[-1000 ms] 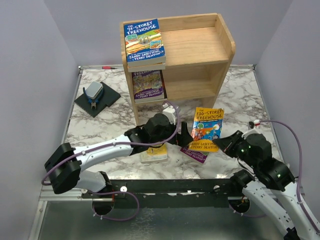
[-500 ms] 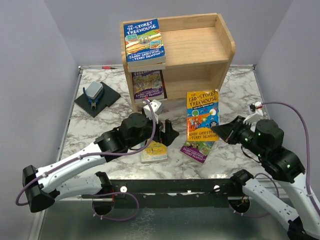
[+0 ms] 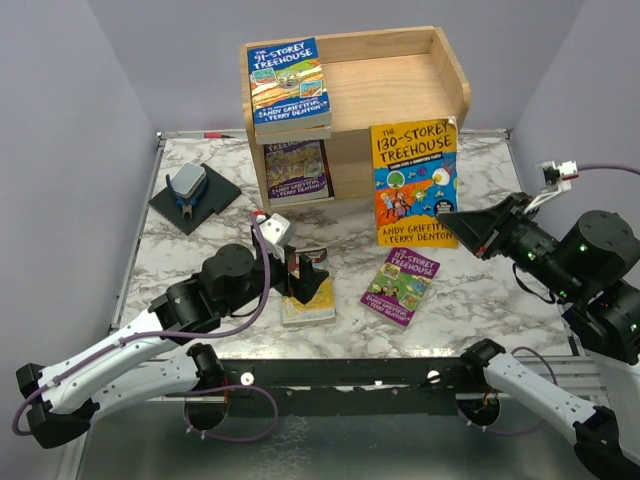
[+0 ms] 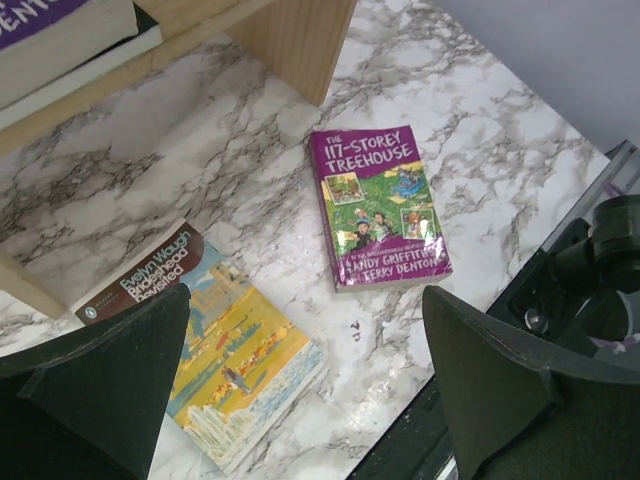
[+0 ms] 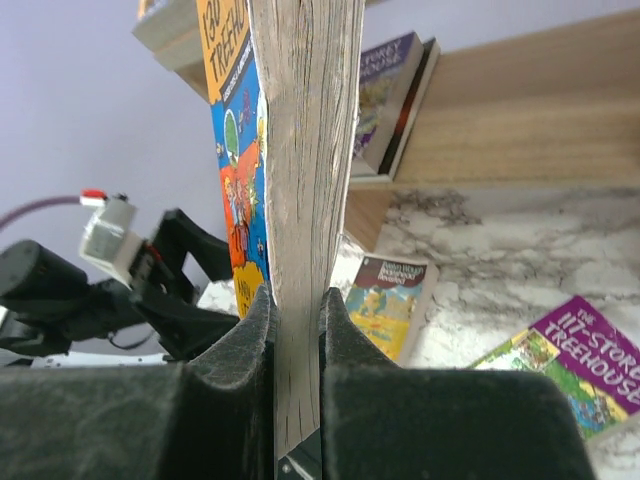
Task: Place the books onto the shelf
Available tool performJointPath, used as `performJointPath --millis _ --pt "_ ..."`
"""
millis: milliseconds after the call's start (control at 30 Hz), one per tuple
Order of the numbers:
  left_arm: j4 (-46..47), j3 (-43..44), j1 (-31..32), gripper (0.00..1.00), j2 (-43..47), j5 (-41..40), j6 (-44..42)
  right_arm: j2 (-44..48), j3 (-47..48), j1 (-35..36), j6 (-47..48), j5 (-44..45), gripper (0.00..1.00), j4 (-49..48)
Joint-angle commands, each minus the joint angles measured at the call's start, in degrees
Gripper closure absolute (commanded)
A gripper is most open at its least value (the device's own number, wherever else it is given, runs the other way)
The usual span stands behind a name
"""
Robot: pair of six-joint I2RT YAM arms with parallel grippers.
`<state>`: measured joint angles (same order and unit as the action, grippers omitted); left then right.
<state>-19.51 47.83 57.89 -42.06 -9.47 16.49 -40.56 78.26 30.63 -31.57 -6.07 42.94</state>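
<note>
My right gripper raises the orange book (image 3: 414,180) outward over the shelf top beside the blue book next. It releases it there, since that spot is empty.
My right gripper (image 3: 450,220) is shut on the right edge of an orange "130-Storey Treehouse" book (image 3: 414,180), held upright in the air in front of the wooden shelf (image 3: 400,90). In the right wrist view its page edge (image 5: 305,150) rises between my pads. A blue book (image 3: 288,82) lies on the shelf top, and a purple one (image 3: 297,170) stands in the lower tier. Another purple "117-Storey" book (image 3: 400,287) (image 4: 380,205) lies flat on the marble. My left gripper (image 3: 305,275) (image 4: 300,385) hovers open just left of it, holding nothing.
A yellow-and-blue "Brideshead Revisited" paperback (image 3: 308,305) (image 4: 215,355) lies under my left gripper near the table's front edge. A black pad with a blue-grey tool (image 3: 192,195) sits at the left. Grey walls close in the table on three sides.
My right gripper has raised the orange book off the table, up and back toward the shelf. The left arm has pulled back to the left, its gripper still open.
</note>
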Motion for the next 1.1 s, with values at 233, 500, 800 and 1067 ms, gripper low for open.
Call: performJointPath --millis 233,500,800,1067 --pt "-2.17 -3.9 0.23 0.01 3.18 -1.69 -1.4 -18.39 20.29 -0.15 1.29 3.65 1.0 -4.53" --pt "-2.5 -5.72 0.21 0.01 7.53 -0.98 -1.77 -32.1 34.27 -0.19 -0.26 3.27 1.0 -3.71" --pt "-2.71 -5.91 0.21 0.01 9.6 0.83 -1.88 -42.49 46.08 -1.99 -3.75 3.28 1.0 2.26" --pt "-2.71 -6.06 0.21 0.01 11.31 1.98 -1.78 -48.22 49.5 -6.47 -5.72 -4.49 1.0 4.66"
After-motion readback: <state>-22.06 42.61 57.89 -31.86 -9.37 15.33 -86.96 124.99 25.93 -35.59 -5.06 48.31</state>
